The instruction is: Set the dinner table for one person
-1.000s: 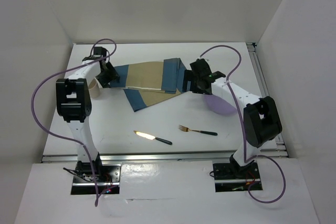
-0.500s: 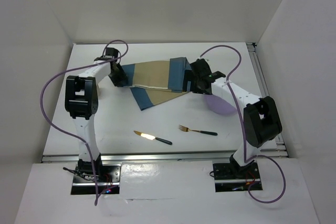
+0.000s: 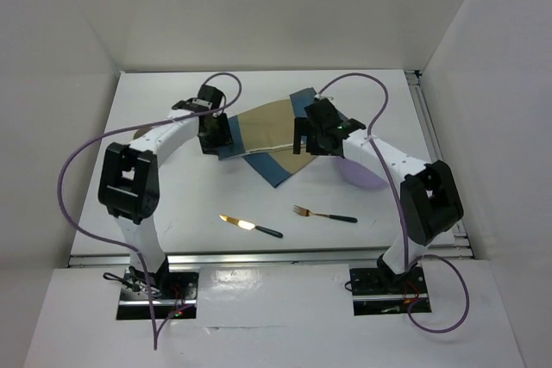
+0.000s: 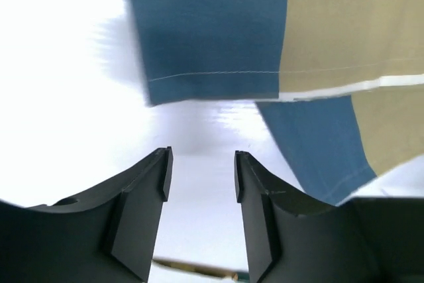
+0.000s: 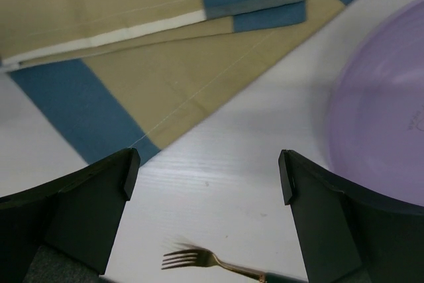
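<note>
My right gripper swings its fingers down and to the left in the top view next, as the placemat's folded-over blue corner lies that way.
The dinner table [image 3: 185,200] is a plain white top. A blue-and-tan cloth placemat [image 3: 269,131] lies folded and flat at the back middle. My left gripper [image 3: 216,138] hovers at the cloth's left edge. In the left wrist view it [image 4: 201,164] is open and empty, with the placemat [image 4: 218,31] just beyond its tips. My right gripper [image 3: 312,140] is over the cloth's right end. In the right wrist view it [image 5: 205,170] stands wide open over bare table, between the placemat [image 5: 165,64] and a purple plate [image 5: 384,117].
A gold fork [image 3: 323,214] with a dark handle and a knife [image 3: 250,226] lie on the near half of the table. The purple plate [image 3: 366,177] sits partly under my right arm. Silver rails [image 3: 259,258] run along the near and right edges. White walls enclose the table.
My left arm has swung right toward the middle, and the whole placemat has shifted right with it. My right gripper has moved slightly left.
</note>
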